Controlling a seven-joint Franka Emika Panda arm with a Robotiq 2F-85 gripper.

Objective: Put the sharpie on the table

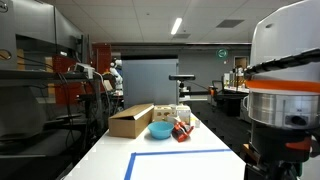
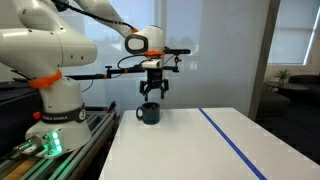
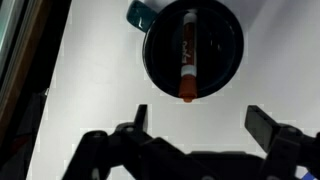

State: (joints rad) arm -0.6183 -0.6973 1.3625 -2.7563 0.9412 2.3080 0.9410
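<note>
My gripper should next go down to the sharpie's upper end (image 3: 188,88), which leans over the mug's rim toward my open fingers. Then it should close there.
A sharpie (image 3: 188,58) with an orange-red cap stands inside a dark mug (image 3: 222,62) on the white table (image 3: 90,90). In the wrist view the mug sits at the top, directly beyond my gripper (image 3: 200,122). My gripper is open and empty, its two fingers spread wide on either side below the mug. In an exterior view the gripper (image 2: 152,92) hangs just above the mug (image 2: 148,114), which stands near the table's far end. The table (image 2: 190,145) carries a blue tape line (image 2: 230,140).
In an exterior view a cardboard box (image 1: 130,120), a blue bowl (image 1: 160,130) and small red items (image 1: 182,130) lie at the far end of the table, beyond the blue tape rectangle (image 1: 180,153). The arm's base (image 2: 55,110) stands beside the table edge.
</note>
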